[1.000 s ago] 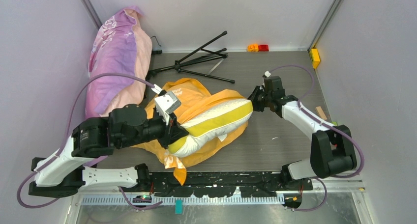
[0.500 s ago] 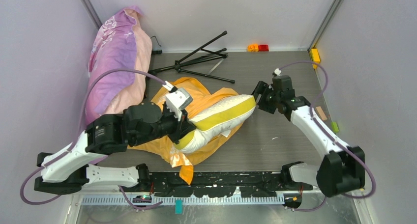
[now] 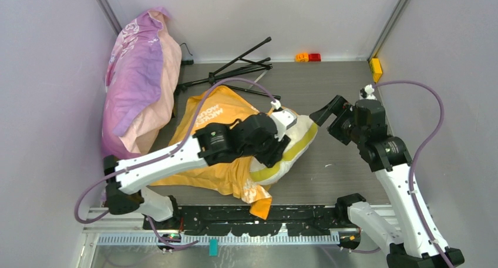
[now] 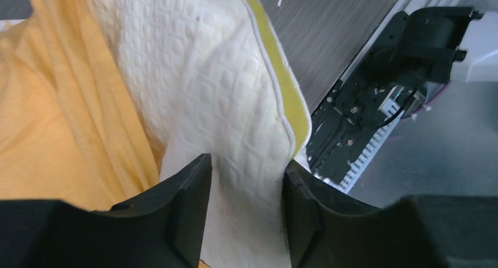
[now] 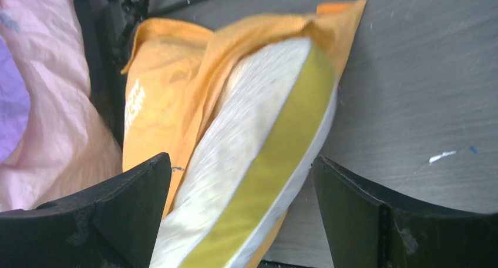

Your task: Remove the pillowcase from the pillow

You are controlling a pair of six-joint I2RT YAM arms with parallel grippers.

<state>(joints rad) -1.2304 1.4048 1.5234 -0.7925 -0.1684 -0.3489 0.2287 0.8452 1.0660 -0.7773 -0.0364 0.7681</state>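
The pillow's yellow-banded edge sticks out of the pillowcase, so my right gripper moves down, back and to the left in the top view onto it next.
The orange pillowcase lies flattened on the table, white lettering up, still over the left part of the pillow. The cream quilted pillow with its yellow side band sticks out of it toward the right. My left gripper reaches across the pillow. In the left wrist view its jaws stand partly open with the pillow's quilted face between them and the pillowcase to the left. My right gripper is wide open just right of the pillow's end. In the right wrist view, gripper, the pillow and pillowcase lie beyond its fingers.
A pink-purple floral pillow leans along the left wall. A folded black tripod lies behind the pillowcase. Small orange and red blocks and a yellow block sit at the back. The black mounting rail runs along the near edge.
My left arm swung right across the pillow and its jaws opened. My right gripper let go of the pillow's end, opened wide and drew back right. The pillowcase's near end slid right and its left part flattened.
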